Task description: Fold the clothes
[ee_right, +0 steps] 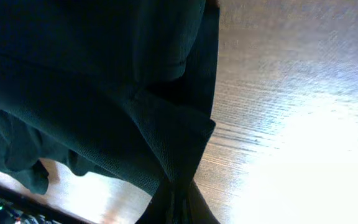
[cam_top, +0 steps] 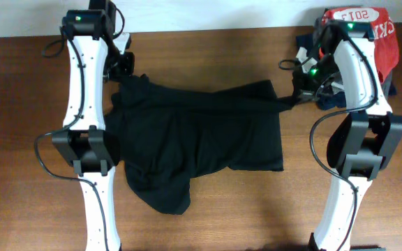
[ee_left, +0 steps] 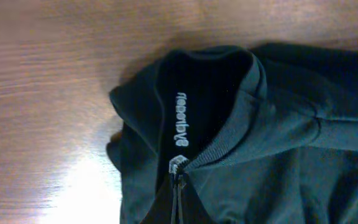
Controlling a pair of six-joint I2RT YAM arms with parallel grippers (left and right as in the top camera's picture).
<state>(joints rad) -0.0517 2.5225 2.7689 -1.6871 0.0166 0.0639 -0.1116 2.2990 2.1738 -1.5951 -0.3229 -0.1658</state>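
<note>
The black shirt's corner is still stretched tight in the fingers of my right gripper. My right gripper should next lower slightly back toward the bare wood (cam_top: pixel 287 127) beside the shirt and release it.
The black shirt (cam_top: pixel 201 139) lies spread across the middle of the table, partly bunched, with a flap hanging toward the front edge. My left gripper (cam_top: pixel 122 78) is shut on its far left corner by the collar; the left wrist view shows the collar with white lettering (ee_left: pixel 180 118) pinched between the fingers (ee_left: pixel 178 199). My right gripper (cam_top: pixel 300 96) is shut on the shirt's far right corner and pulls it taut; the right wrist view shows fabric (ee_right: pixel 104 93) gathered into the fingers (ee_right: pixel 179 208).
A red shirt printed "2013" (cam_top: pixel 368 31) lies on a pile with grey and navy garments (cam_top: pixel 330 97) at the far right corner, just behind my right arm. Bare wood table (cam_top: pixel 243 209) shows in front of the shirt.
</note>
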